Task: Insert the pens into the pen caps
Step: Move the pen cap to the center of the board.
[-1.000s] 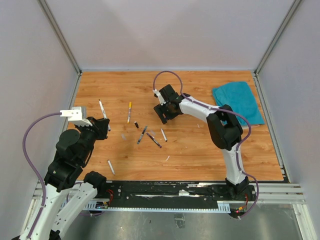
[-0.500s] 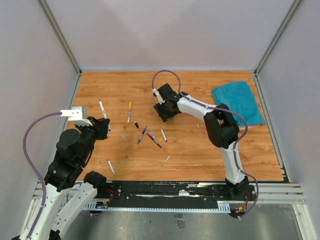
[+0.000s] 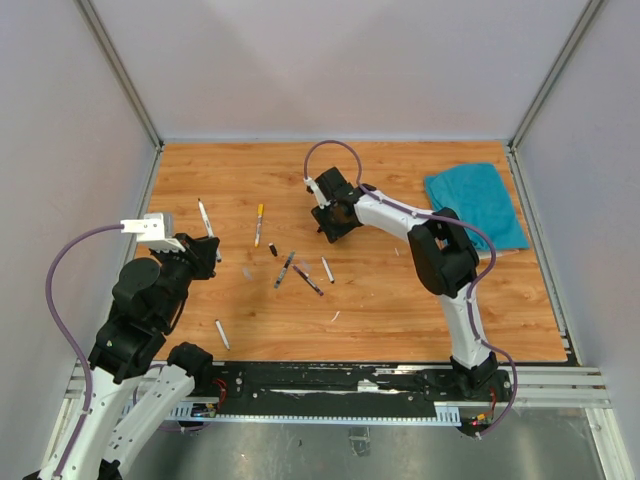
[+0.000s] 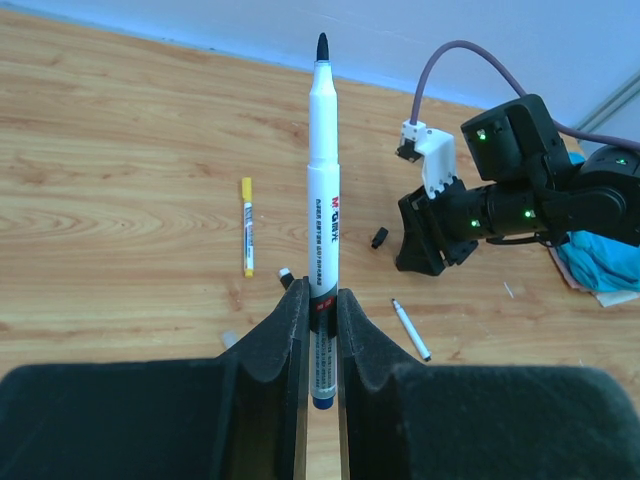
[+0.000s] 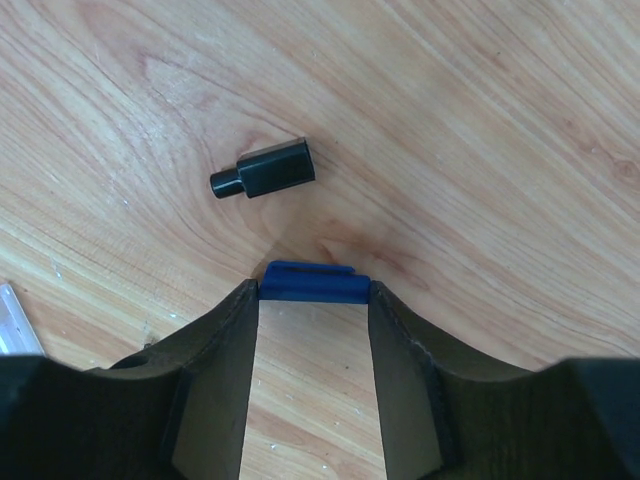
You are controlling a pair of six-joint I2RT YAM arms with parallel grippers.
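Note:
My right gripper should move back and let go of the blue pen cap on the bare wood, away from the loose pens.
My left gripper (image 4: 318,295) is shut on a white pen (image 4: 323,180) with a blue end, held upright with its black tip up; from above this pen (image 3: 205,220) sticks out of the gripper (image 3: 205,255) at the left. At the table's middle my right gripper (image 3: 330,228) is low on the wood. Its fingertips (image 5: 314,290) press on both ends of a blue pen cap (image 5: 314,283) lying crosswise between them. Just beyond lies a black pen cap (image 5: 265,170). A yellow pen (image 3: 259,224), a dark cap (image 3: 273,250) and several loose pens (image 3: 307,280) lie between the arms.
A teal cloth (image 3: 477,203) lies at the back right. One white pen (image 3: 222,334) lies alone near the front left edge. Grey walls close the table on three sides.
The right gripper shifted slightly back and left, and its jaws narrowed onto the blue cap. The left arm and its pen have not moved.

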